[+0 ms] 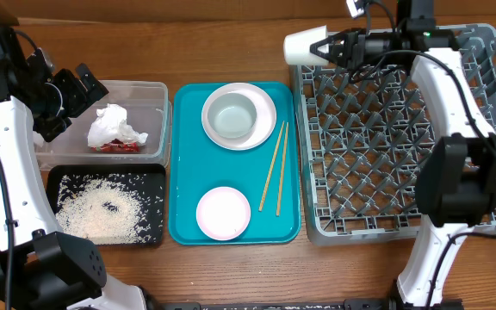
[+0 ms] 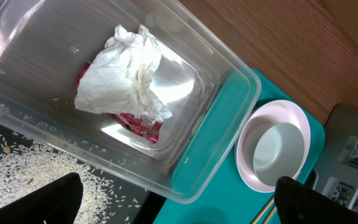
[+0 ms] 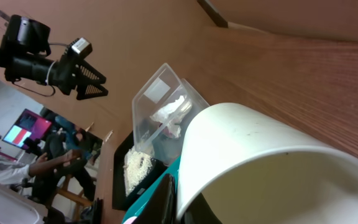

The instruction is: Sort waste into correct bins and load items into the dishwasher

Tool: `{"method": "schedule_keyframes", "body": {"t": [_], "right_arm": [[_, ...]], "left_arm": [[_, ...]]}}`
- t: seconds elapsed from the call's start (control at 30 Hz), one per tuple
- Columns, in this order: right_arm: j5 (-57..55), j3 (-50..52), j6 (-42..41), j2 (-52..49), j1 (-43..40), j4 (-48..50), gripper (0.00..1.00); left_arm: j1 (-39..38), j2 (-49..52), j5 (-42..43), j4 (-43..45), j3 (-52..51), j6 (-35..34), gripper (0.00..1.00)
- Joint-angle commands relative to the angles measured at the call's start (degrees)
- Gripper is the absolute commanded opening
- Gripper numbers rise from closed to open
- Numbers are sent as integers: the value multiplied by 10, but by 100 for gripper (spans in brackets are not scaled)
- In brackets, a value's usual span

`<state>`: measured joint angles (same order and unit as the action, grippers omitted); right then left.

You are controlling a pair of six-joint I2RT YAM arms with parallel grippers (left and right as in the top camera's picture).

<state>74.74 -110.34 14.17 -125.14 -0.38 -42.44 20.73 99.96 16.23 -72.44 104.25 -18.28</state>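
The right gripper lowers the still-raised white cup toward the rack's far corner by the teal tray next and releases the cup's rim, since that corner lies below my gripper.
My right gripper (image 1: 324, 45) is shut on the rim of a white cup (image 1: 304, 45), held on its side above the far left corner of the grey dishwasher rack (image 1: 386, 155). In the right wrist view the cup (image 3: 260, 149) takes up the lower right of the frame, with one dark finger (image 3: 160, 199) on each side of its wall. My left gripper (image 1: 77, 86) hangs open over the clear tub (image 1: 158, 95), which holds the napkin (image 2: 126, 68) and the red packet (image 2: 138, 124). Rice (image 1: 102, 211) lies in the black tray (image 1: 153, 176). A bowl (image 1: 231, 118) sits on the large plate (image 1: 265, 99).
The teal tray (image 1: 183, 172) lies between the bins and the rack. It also carries a small plate (image 1: 223, 212) and the chopsticks (image 1: 274, 166). The clear tub and the black tray stand one behind the other at the left.
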Motion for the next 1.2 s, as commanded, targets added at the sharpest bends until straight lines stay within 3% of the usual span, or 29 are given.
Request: {"method": "schedule_keyframes", "body": {"t": [0.0, 0.53, 0.77, 1.17], "right_arm": [[27, -7, 13, -23, 0, 12, 4], [8, -6, 13, -81, -1, 26, 4], [12, -6, -11, -82, 0, 103, 4], [14, -6, -7, -104, 4, 148, 4]], "left_arm": [[-1, -7, -3, 1, 10, -6, 100], [-1, -7, -3, 1, 10, -6, 100], [-1, -7, -3, 1, 10, -6, 100], [-1, -7, -3, 1, 10, -6, 100]]}}
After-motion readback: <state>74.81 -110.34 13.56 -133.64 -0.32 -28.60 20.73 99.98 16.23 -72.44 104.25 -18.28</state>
